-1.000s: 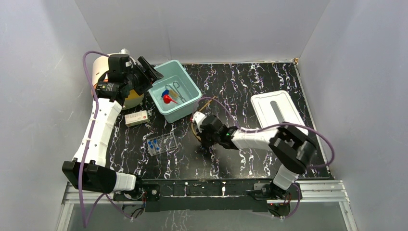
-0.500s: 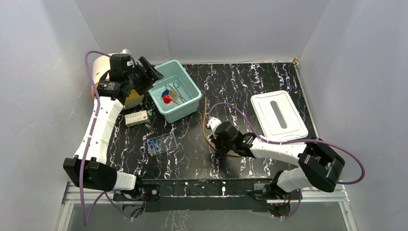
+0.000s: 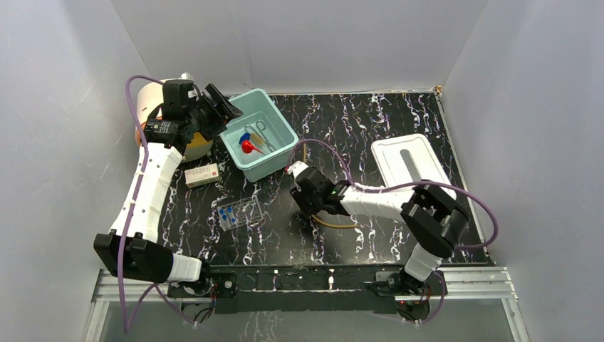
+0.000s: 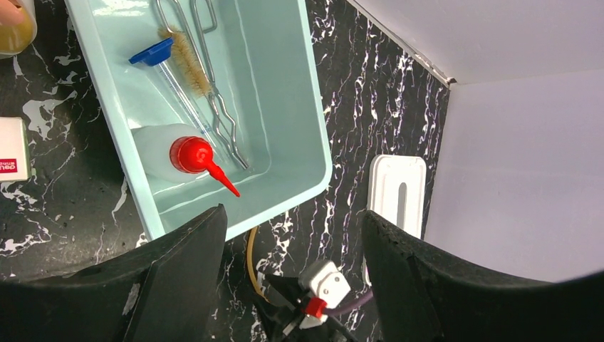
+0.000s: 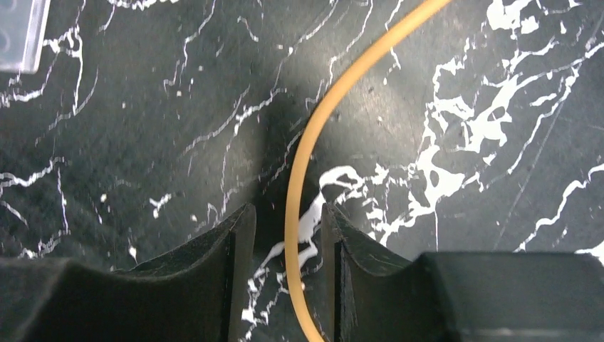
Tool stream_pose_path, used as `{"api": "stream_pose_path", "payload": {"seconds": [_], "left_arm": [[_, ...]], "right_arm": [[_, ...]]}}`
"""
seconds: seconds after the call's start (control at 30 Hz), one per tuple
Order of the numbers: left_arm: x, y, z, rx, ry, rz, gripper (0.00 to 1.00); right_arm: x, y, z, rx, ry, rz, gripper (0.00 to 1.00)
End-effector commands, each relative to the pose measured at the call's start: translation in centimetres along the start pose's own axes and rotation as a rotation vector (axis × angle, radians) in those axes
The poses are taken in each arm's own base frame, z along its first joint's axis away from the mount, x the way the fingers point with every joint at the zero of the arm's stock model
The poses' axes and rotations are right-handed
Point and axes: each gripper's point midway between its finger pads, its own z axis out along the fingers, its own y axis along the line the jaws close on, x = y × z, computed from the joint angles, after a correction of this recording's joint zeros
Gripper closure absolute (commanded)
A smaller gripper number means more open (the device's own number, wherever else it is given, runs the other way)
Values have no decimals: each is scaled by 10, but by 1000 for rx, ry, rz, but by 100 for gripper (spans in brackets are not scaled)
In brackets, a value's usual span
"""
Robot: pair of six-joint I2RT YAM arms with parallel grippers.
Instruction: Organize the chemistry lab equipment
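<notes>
The right gripper already has the curved part of the amber tubing between its open fingers, so next it will go down toward the tabletop around that part and close.
My right gripper (image 3: 312,211) hovers low over the black marbled table with its jaws open. The amber tubing (image 5: 320,121) runs loose between its fingers with a gap on each side, and it lies curved on the table (image 3: 338,225). My left gripper (image 3: 226,107) hangs open and holds nothing above the teal bin (image 3: 283,117). In the bin lie the red-nozzled white squeeze bottle (image 4: 160,149), the clear measuring cylinder with a blue base (image 4: 171,78), the metal tongs (image 4: 214,107) and a brush (image 4: 189,60). The clear rack of blue-capped vials (image 3: 238,212) sits on the table left of my right gripper.
A white lid (image 3: 412,169) lies at the right of the table. A cream-and-orange drum (image 3: 153,107) stands at the back left behind my left arm. A small white box (image 3: 201,174) lies in front of the drum. Grey walls enclose three sides.
My right gripper went from shut to open and let go of the tubing. The arm swung right, then back left. The tubing now lies flat nearer the front. My left arm stayed still.
</notes>
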Motion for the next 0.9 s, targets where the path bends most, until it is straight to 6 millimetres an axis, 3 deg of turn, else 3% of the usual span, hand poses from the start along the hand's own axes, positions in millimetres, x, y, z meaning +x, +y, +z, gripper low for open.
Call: {"api": "stream_pose_path", "payload": {"seconds": [0.0,0.23,0.57,0.7,0.87], "left_arm": [[-5,-7,-15,33,-25,2,32],[-5,-6,-18,32,-31,2,32],[-5,-7,-19,35,-33,2,32],[-5,-7,-18,36,-31,3,32],[-6,-6,-19,29,-38,4,32]], "right_arm": [[-19,-2,8,45,-1,48,54],[-13,-7,21,88,45,52,60],[-11,-6,29,81,56,26,95],[-29,-10,17,105,0,29,100],[-75,-18,-23,146,-160,53,100]]}}
